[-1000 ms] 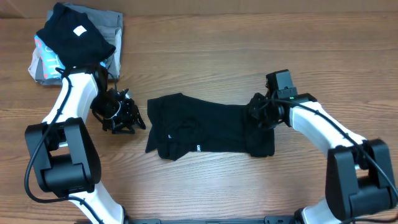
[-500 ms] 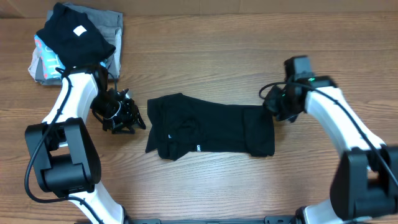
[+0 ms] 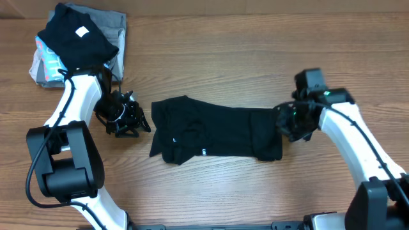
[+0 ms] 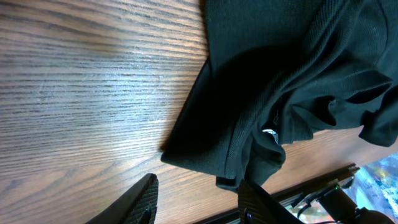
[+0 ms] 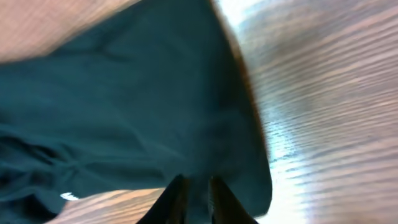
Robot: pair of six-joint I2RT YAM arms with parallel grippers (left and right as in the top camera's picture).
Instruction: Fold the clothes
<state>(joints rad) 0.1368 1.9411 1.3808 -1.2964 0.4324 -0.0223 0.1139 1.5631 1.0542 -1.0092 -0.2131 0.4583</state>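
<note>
The shirt's folded end is below my closed right gripper, and I need to lower the gripper onto its flap (image 3: 266, 142) (image 5: 214, 173), then move it a little toward the white logo and open it.
The black shirt (image 3: 214, 131) lies partly folded and rumpled across the middle of the table, with a small white logo mark near its front edge. My left gripper (image 3: 133, 121) is open and empty, low over bare wood just left of the shirt's left edge. In the left wrist view the shirt (image 4: 280, 74) lies just beyond its fingers (image 4: 199, 202). My right gripper (image 3: 287, 124) is at the shirt's right edge. In the blurred right wrist view its fingers (image 5: 198, 199) are close together over the shirt (image 5: 124, 112), and no fabric shows between them.
A stack of folded garments sits at the back left: a black piece with a white square label (image 3: 80, 35) on a grey garment (image 3: 114, 22) and a light-blue one (image 3: 43, 54). Bare wood surrounds the shirt.
My right gripper rose a little and shifted sideways, and is now above the shirt's right edge. The left arm and the shirt have not moved.
</note>
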